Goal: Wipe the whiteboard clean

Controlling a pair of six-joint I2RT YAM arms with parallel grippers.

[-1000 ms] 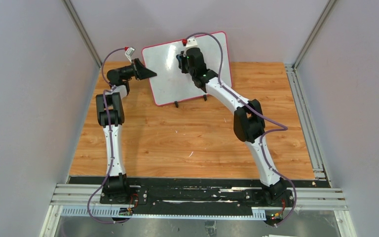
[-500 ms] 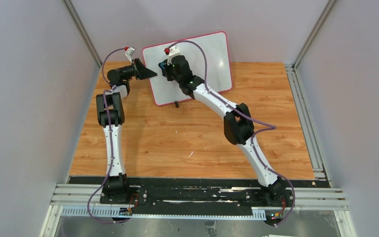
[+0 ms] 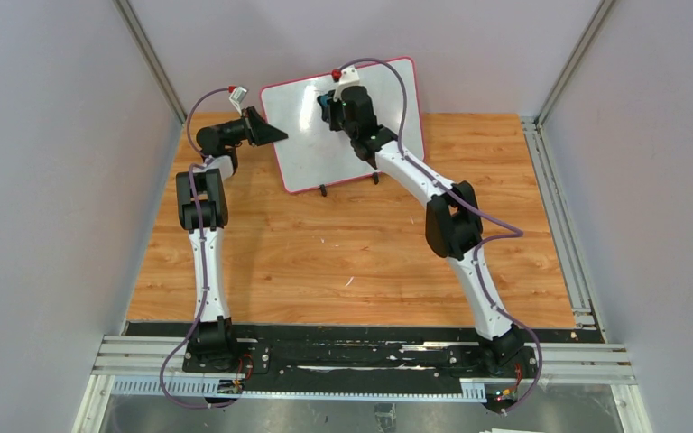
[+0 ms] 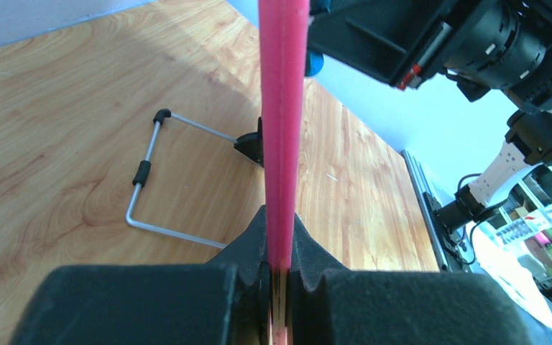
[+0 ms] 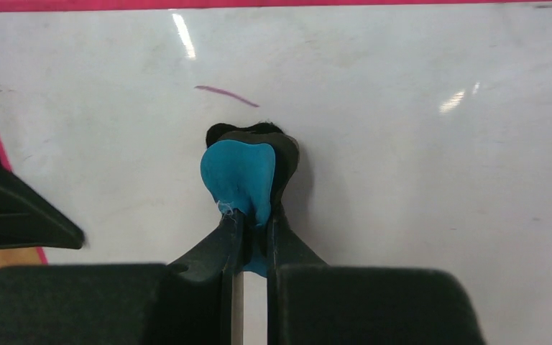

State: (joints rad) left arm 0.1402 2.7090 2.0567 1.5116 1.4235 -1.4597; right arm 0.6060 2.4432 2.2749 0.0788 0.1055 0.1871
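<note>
My right gripper wipes over the purple-red stroke (image 5: 226,95) next, then comes back and down to release the eraser on the near wood, which lies open.
The whiteboard (image 3: 311,135), white with a red-pink frame, stands tilted at the back of the wooden table. My left gripper (image 3: 275,133) is shut on its left frame edge (image 4: 283,129), seen edge-on in the left wrist view. My right gripper (image 3: 328,106) is shut on the blue-and-black eraser (image 5: 241,176) and presses it against the board's upper middle (image 5: 402,144). A short purple-red stroke (image 5: 226,95) remains just above the eraser. The rest of the board looks white with faint smudges.
The board's wire stand (image 4: 147,180) and a black foot (image 4: 250,146) rest on the table behind it. Grey walls enclose the cell, with a metal rail (image 3: 559,216) along the right edge. Small white scraps (image 3: 349,281) lie on the wood.
My right gripper with the eraser swept left across the board, then back right and up to the upper middle. The left gripper and the board stayed still.
</note>
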